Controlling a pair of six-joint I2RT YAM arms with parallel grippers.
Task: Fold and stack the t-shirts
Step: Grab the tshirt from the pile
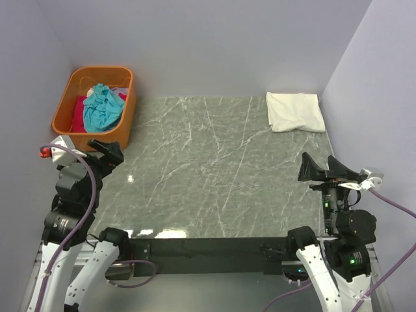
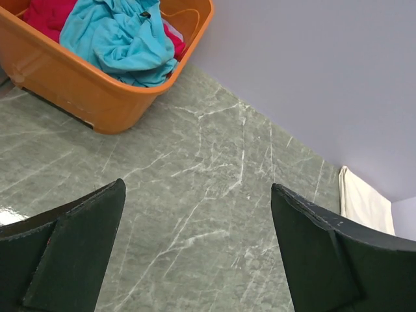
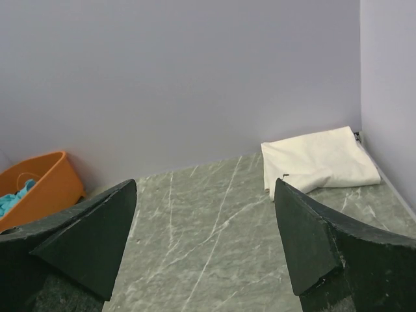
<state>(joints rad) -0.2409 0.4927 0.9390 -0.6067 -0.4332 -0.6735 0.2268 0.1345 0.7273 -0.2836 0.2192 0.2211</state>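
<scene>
The crumpled turquoise t-shirt (image 1: 102, 105) (image 2: 120, 39) lies on top of the magenta-pink ones, so the robot's left gripper needs to move outward over the orange basket's near rim next and down onto it.
A crumpled turquoise t-shirt (image 1: 102, 105) (image 2: 120, 39) lies on top of magenta-pink t-shirts (image 1: 78, 110) (image 2: 45, 14) inside the orange basket (image 1: 120, 123) (image 2: 78, 88) at the table's far left corner. A folded white t-shirt (image 1: 296, 111) (image 3: 318, 159) (image 2: 364, 203) lies flat at the far right corner. My left gripper (image 1: 107, 151) (image 2: 198, 188) hovers open and empty near the basket's front. At the near right, my right gripper (image 1: 322, 168) (image 3: 205, 185) is also open and empty, well short of the white t-shirt.
The green marble tabletop (image 1: 208, 169) runs between the basket and the white t-shirt. Pale walls (image 1: 214, 45) close in the back and both sides. Both arm bases stand at the table's near edge.
</scene>
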